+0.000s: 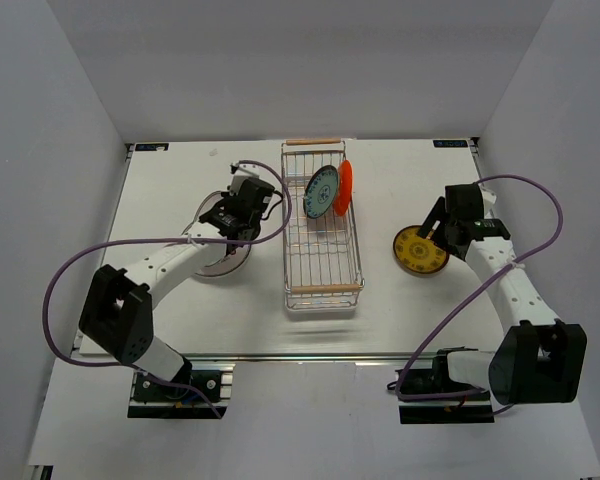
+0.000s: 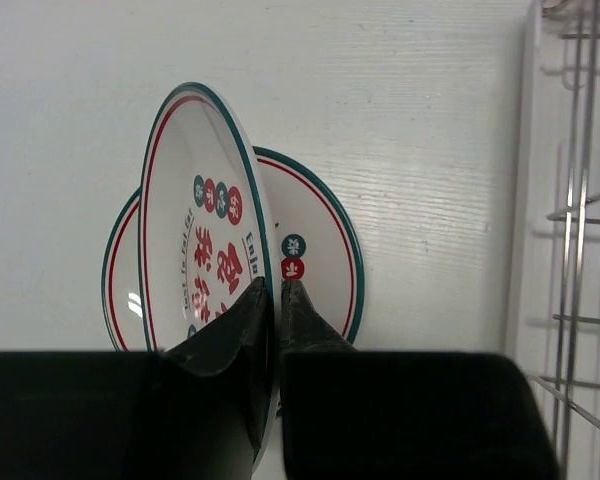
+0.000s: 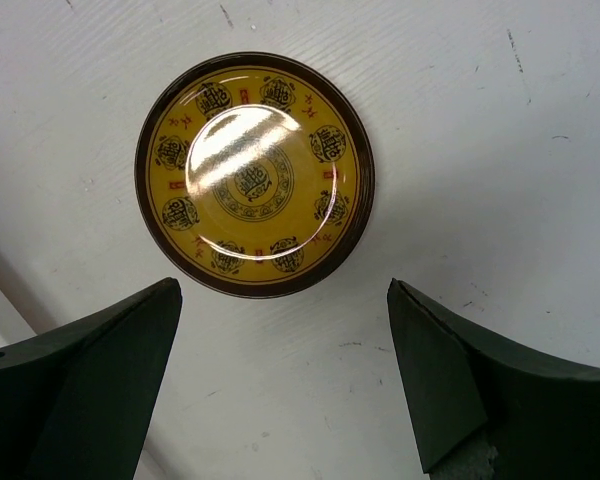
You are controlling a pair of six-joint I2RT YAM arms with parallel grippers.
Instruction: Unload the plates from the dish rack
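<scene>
The tilted white plate in my left gripper should next go a little farther down over the matching plate on the table, before the gripper lets go of the tilted plate's rim.
The silver wire dish rack (image 1: 322,272) stands mid-table with a teal plate (image 1: 320,192) and an orange-red plate (image 1: 344,187) upright in its far part. My left gripper (image 2: 276,290) is shut on the rim of a tilted white plate with red marks and a green rim (image 2: 195,225), held over a matching plate (image 2: 325,250) lying flat on the table left of the rack. My right gripper (image 3: 280,300) is open and empty just above the table, near a yellow-brown patterned plate (image 3: 253,173) that lies flat right of the rack (image 1: 420,250).
The rack's wire side shows at the right edge of the left wrist view (image 2: 575,200). Purple cables loop beside both arms. Grey walls enclose the white table (image 1: 180,320) on three sides.
</scene>
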